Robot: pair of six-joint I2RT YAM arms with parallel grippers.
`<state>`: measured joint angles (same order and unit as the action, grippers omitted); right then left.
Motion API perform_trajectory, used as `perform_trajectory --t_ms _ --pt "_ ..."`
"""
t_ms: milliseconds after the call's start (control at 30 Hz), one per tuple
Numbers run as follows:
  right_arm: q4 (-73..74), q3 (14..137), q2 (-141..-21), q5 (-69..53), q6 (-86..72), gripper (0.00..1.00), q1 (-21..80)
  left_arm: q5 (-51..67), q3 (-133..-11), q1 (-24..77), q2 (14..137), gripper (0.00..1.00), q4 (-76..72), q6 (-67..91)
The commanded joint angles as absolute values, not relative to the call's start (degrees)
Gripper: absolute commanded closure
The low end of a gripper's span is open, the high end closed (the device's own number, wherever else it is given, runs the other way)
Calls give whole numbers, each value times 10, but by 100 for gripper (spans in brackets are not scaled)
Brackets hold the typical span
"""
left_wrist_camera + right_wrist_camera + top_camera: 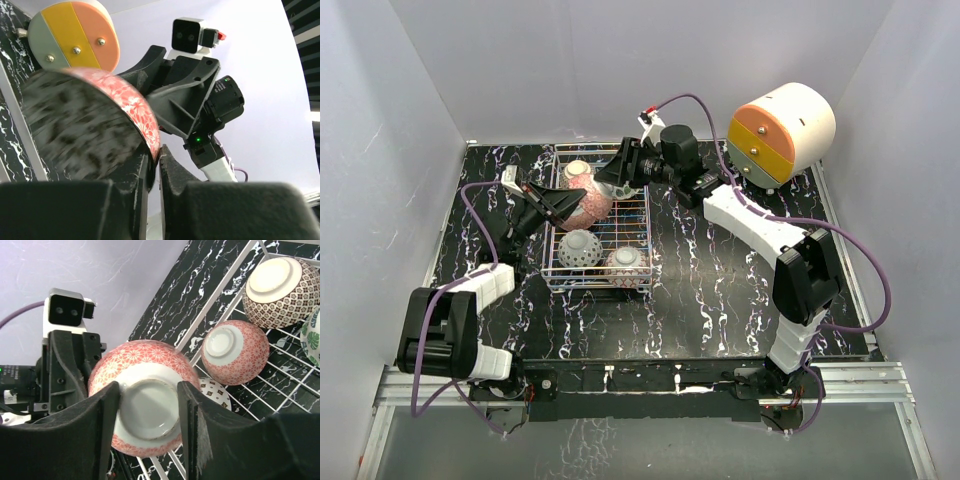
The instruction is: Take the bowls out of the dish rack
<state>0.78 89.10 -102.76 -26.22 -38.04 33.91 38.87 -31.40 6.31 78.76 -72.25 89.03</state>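
I will swing my left gripper across the dish rack [648,232] and down to let go of the pink/red patterned bowl, because the bare table is below and to its right in the top view.
A pink/red patterned bowl [592,207] hangs tilted above the dish rack [648,232], held from both sides. My left gripper [570,205] is shut on its rim; in the left wrist view the fingertips [160,150] pinch the red edge [145,112]. My right gripper [611,184] is shut on the same bowl's white foot ring [148,410], with the pink outside [145,357] showing above. In the rack, the right wrist view shows a second pink bowl [234,351], a brown-patterned bowl [280,292], a green-leaf bowl [315,337] and a white, brown-dotted bowl [216,392], all upside down.
The white-and-orange drawer unit [780,130] stands at the back right of the black marbled table [720,280]. White walls close in the left, back and right sides. The two wrists are on opposite sides of the rack's far part, with the bowl between them.
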Motion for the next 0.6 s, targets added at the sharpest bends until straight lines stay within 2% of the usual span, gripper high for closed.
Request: perform_trajectory --t_ms 0,233,367,467,567 --pt "-42 887 -997 -264 -378 66 338 393 -329 69 796 100 -801 900" --pt "-52 876 -993 -273 -378 65 338 389 -331 69 761 100 -734 857" --pt "-53 862 -979 -255 -368 56 338 397 -345 69 747 100 -680 827" --pt "-35 856 -960 -224 -347 47 338 416 -379 73 737 100 -576 767" --pt "-5 841 -932 -169 -320 44 338 411 -442 98 719 100 -399 628"
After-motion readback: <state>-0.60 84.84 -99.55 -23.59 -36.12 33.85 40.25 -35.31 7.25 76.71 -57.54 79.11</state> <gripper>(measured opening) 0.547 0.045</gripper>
